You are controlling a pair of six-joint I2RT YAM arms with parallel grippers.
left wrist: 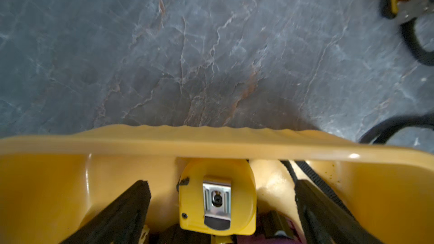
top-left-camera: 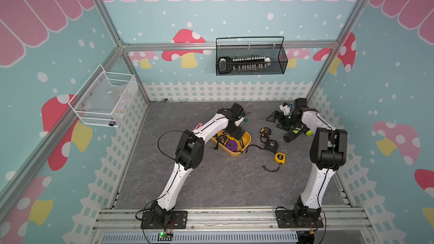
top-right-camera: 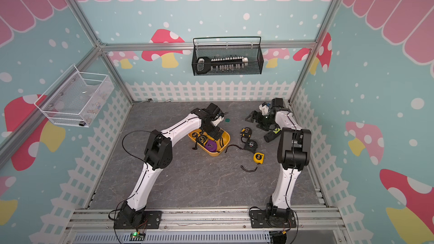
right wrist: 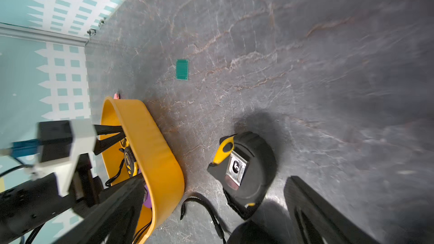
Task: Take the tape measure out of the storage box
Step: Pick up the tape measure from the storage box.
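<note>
My left gripper will next lower its open fingers around the sides of the yellow tape measure [left wrist: 217, 195] with the belt clip and close, because the tape measure lies below, between them.
The yellow-orange storage box [top-left-camera: 245, 140] [top-right-camera: 225, 140] sits mid-table. My left gripper [top-left-camera: 236, 134] [left wrist: 223, 184] reaches down into it, open, its black fingers [left wrist: 122, 210] either side of a yellow tape measure [left wrist: 217, 195] with a metal belt clip, not touching it. A black-and-yellow tape measure [top-left-camera: 220, 139] and a purple one [top-left-camera: 231, 145] also lie in the box. My right gripper [top-left-camera: 276, 119] [right wrist: 216, 179] hovers open over a black-and-yellow tape measure [right wrist: 244, 170] [top-left-camera: 265, 132] that lies on the table right of the box [right wrist: 150, 142].
On the table right of the box lie a black tape measure [top-left-camera: 272, 144] with its strap and a yellow one [top-left-camera: 280, 157]. A black-and-green tool [top-left-camera: 296, 133] lies under the right arm. A small green chip [right wrist: 182, 69] lies behind the box. Mesh baskets [top-left-camera: 250, 62] [top-left-camera: 103, 99] hang on the walls.
</note>
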